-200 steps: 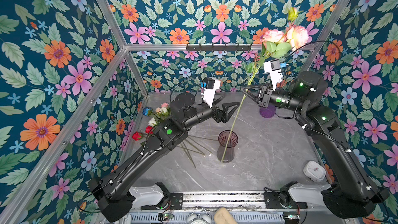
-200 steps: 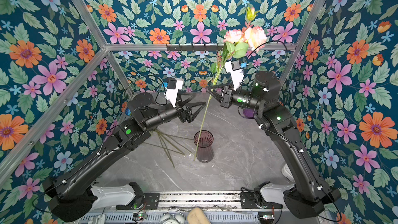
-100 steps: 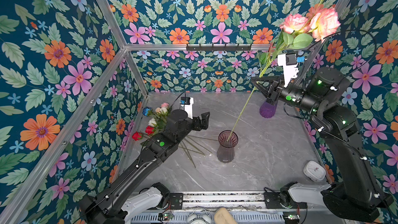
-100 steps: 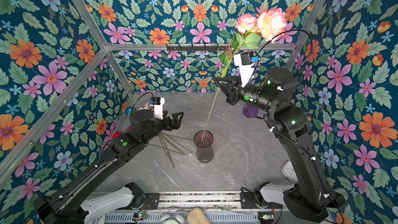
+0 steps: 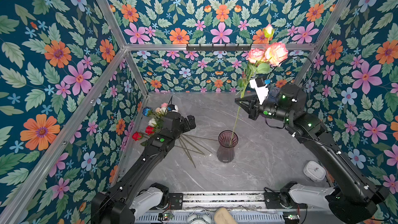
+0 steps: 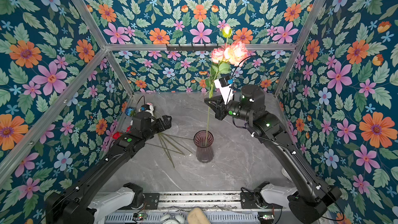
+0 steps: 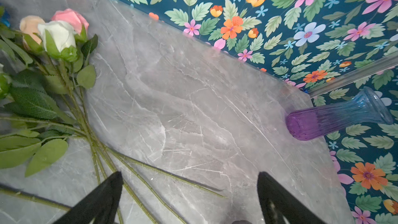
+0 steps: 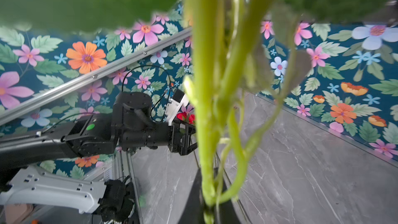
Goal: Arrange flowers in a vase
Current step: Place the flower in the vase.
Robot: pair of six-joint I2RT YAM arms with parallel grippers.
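Observation:
Next, my right gripper needs to lower toward the dark vase's opening [image 5: 228,138] and release the thin green stem there, because its lower end already hangs inside the vase's rim.
A dark ribbed glass vase [image 5: 227,147] [image 6: 203,146] stands mid-table. My right gripper [image 5: 239,102] [image 6: 207,102] is shut on the thin green stem of a spray of pink-peach roses [image 5: 267,53] [image 6: 229,53]. The stem hangs down, with its lower end inside the vase's mouth. In the right wrist view the stem [image 8: 206,104] is pinched in the gripper [image 8: 207,210]. The other flowers [image 5: 150,121] [image 7: 60,33] lie heaped at the left wall. My left gripper [image 5: 190,122] [image 6: 165,121] [image 7: 189,174] is open and empty above their stems.
A purple-and-blue vase [image 7: 336,117] stands in the far right corner, mostly hidden behind the right arm in both top views. A small white clock [image 5: 314,171] lies near the right wall. A black hook rail [image 5: 218,47] crosses the back wall. Patterned walls close three sides.
The right gripper lifted the rose spray, then lowered it so the stem end sits in the vase. The left gripper drew back from the stem toward the heap and opened wide.

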